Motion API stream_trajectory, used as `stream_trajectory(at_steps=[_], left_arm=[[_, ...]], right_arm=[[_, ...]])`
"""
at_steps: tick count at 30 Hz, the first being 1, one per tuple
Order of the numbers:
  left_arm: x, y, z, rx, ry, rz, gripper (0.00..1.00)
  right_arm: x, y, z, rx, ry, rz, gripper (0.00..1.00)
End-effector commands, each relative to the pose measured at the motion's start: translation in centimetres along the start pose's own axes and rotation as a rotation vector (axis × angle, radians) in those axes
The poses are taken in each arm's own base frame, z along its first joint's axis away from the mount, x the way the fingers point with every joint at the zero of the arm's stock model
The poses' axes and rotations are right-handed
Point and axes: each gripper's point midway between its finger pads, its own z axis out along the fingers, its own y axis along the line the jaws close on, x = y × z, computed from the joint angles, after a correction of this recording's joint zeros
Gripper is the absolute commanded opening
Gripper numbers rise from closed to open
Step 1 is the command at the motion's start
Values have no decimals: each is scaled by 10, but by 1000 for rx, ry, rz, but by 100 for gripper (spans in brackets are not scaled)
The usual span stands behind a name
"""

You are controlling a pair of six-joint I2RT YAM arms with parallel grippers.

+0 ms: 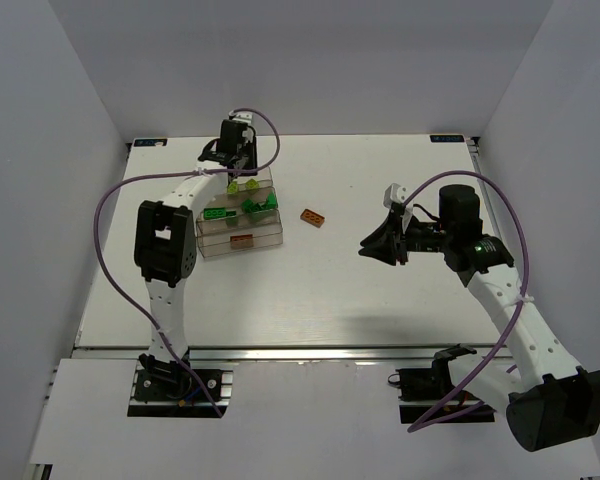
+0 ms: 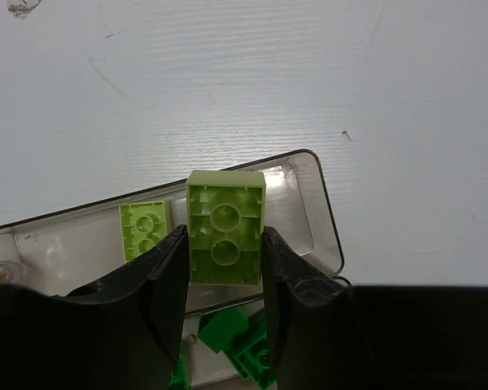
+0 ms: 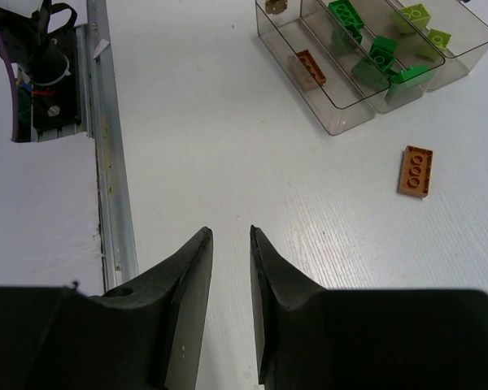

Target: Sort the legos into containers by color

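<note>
Next, the left gripper moves down toward the far bin's bottom and releases the lime brick there, because lime bricks already lie inside.
The containers (image 1: 238, 228) are clear narrow bins joined side by side at the left middle of the table. My left gripper (image 2: 224, 244) is shut on a lime yellow-green brick (image 2: 225, 231), underside up, held over the far bin (image 2: 325, 219). Another lime brick (image 2: 144, 230) lies in that bin. Dark green bricks (image 2: 236, 341) lie in the bin beside it. An orange brick (image 1: 314, 217) lies loose on the table right of the bins, also in the right wrist view (image 3: 416, 171). My right gripper (image 3: 231, 231) is slightly open and empty, well short of that brick.
In the right wrist view the bins (image 3: 342, 122) hold an orange brick (image 3: 311, 67), green bricks (image 3: 374, 53) and lime bricks (image 3: 419, 20). A metal rail (image 3: 106, 138) runs along the table's near edge. White walls enclose the table.
</note>
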Motion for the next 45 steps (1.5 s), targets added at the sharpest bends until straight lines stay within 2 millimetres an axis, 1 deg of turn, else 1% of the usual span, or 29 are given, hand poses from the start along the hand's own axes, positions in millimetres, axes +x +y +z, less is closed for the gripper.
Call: stream_trajectory(at_steps=[1,2,6,7,8,11,12,18,19,22,28,32,35,36,37,38,39,40,41,42,43,44,45], left_arm=[[-11,8,-4,-21,-31,0,9],[-9,10,-2,-24,-28,-1,11],[1,13,7,-31,-4,-3,15],[2,14,8,-29,-1,-3,17],[3,14,8,-31,1,-3,23],[6,14,10,-32,8,-2,28],[7,15,11,-34,11,-1,32],[10,17,11,-42,24,4,40],[11,17,10,-44,27,4,45],[11,18,9,-47,29,6,55],[8,21,5,-56,27,8,60],[2,21,-1,-57,16,5,61],[-12,17,-15,-34,-19,-12,61],[-6,13,-17,-15,-13,-21,61],[-26,11,-34,6,-76,-38,61],[-32,9,-42,20,-102,-45,61],[-21,8,-47,31,-92,-60,61],[-30,3,-55,65,-133,-73,62],[-46,1,-78,89,-188,-85,62],[-48,-2,-86,111,-204,-106,63],[-39,-7,-91,145,-204,-115,64],[-50,-8,-111,166,-249,-127,65],[-49,-11,-119,189,-256,-146,65]], right_arm=[[-6,1,-2,-8,-16,-19,31],[-6,1,-2,-7,-16,-21,31],[-6,0,-2,-3,-13,-18,31],[-6,0,-2,-4,-14,-22,31],[-5,0,-1,-5,-12,-18,31],[-5,-1,-2,-3,-11,-16,32],[-4,-1,-1,-3,-11,-17,32],[-4,-1,-1,-2,-8,-15,32],[-4,-1,-1,-2,-9,-16,32],[-4,-1,-1,-2,-8,-15,32],[-3,-2,-1,-3,-7,-14,32],[-3,-2,-1,1,-5,-15,32],[0,-4,0,2,2,-9,32],[0,-5,0,1,3,-7,32],[2,-6,1,0,6,-6,32],[5,-7,3,-4,13,7,32],[6,-9,4,-4,18,14,32],[8,-10,5,-5,24,16,33],[11,-12,6,-7,34,30,33],[11,-12,8,-15,42,39,32],[13,-13,9,-16,52,47,32],[18,-16,13,-18,68,61,32],[17,-14,16,-25,82,57,32]])
